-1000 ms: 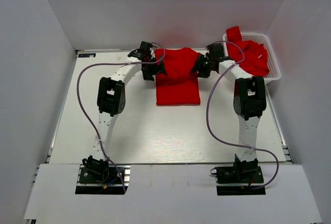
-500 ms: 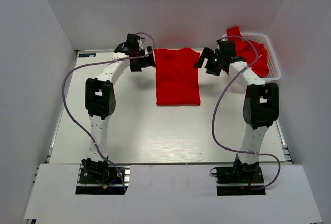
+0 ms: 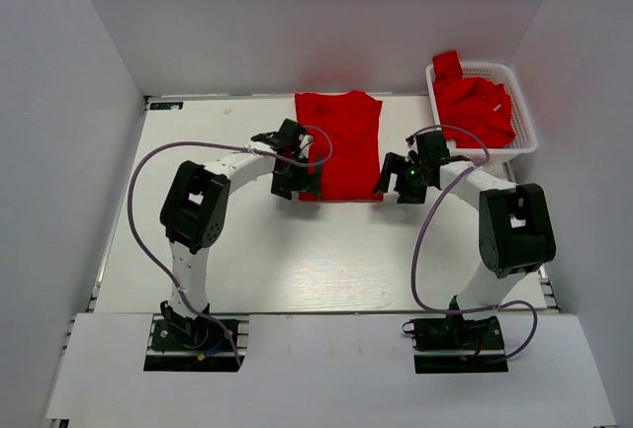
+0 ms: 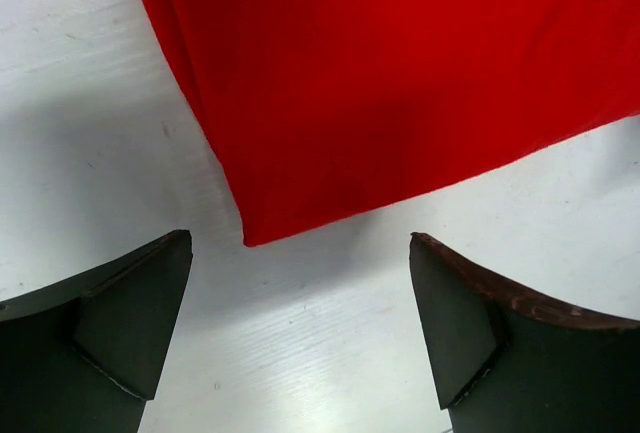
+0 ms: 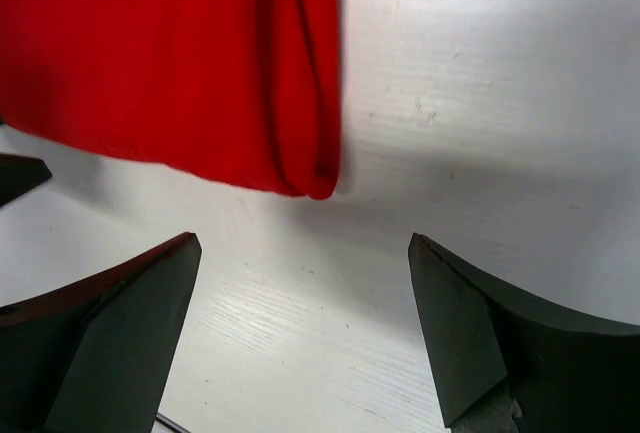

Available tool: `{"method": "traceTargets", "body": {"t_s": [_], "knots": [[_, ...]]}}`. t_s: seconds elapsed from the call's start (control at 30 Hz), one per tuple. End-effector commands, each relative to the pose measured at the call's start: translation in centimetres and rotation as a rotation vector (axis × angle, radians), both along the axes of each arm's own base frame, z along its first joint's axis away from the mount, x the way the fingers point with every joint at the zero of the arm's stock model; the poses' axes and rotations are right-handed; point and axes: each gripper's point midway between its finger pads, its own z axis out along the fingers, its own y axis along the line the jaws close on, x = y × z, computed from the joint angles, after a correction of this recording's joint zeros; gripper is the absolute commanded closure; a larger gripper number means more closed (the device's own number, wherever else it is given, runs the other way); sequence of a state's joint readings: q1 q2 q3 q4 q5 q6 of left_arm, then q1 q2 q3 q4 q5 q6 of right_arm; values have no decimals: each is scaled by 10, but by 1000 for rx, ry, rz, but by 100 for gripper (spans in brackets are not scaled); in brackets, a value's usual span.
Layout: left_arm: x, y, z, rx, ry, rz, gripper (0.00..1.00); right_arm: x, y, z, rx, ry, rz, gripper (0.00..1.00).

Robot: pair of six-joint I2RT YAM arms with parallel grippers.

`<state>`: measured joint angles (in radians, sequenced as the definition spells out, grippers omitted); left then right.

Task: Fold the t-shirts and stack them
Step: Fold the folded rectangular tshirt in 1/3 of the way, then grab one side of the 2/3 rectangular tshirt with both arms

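My right gripper is open, with the red t-shirt's near corner on the basket side just beyond its fingers, so I will bring it down onto that corner and close it.
A red t-shirt [image 3: 340, 143] lies on the white table [image 3: 297, 250], its sides folded in to a long rectangle. My left gripper [image 3: 300, 189] is open at the shirt's near left corner [image 4: 250, 233], which lies just ahead of its fingers [image 4: 130, 313]. My right gripper [image 3: 388, 189] is open at the near right corner [image 5: 315, 185], with bare table between its fingers [image 5: 470, 333]. Neither gripper holds anything. More red shirts [image 3: 477, 107] lie heaped in the white basket [image 3: 525, 112] at the back right.
The basket stands against the right wall at the table's far corner. White walls enclose the table on the left, back and right. Purple cables loop from both arms over the table.
Both grippers have moved from the shirt's far end, at the collar, down to its near corners. The shirt lies flat where it was.
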<state>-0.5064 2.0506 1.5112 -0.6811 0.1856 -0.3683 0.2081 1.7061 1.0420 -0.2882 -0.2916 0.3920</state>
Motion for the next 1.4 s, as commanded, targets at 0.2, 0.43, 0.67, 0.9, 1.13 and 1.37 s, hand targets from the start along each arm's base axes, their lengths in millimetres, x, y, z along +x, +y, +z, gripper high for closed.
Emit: {"method": "traceTargets", "body": {"t_s": [0.2,0.43,0.67,0.9,1.13,1.37], "knots": [[3,-10,9,-87,-62,-25,3,3,13,-7,51,-32,76,10],[-8,-10,-9,-90,-17,-45,27,3,14,-23,59,-7,65,18],[-21,-3,-25,-74,23,-33,46,-3,23,-32,112,32,63,54],[-20,-7,-22,-77,19,-18,100,-8,28,-22,167,-58,72,100],[-49,-1,-4,-59,8,-18,100,-30,22,-7,152,-109,68,100],[-111,5,35,-93,49,-39,100,-103,6,1,105,-52,67,100]]}}
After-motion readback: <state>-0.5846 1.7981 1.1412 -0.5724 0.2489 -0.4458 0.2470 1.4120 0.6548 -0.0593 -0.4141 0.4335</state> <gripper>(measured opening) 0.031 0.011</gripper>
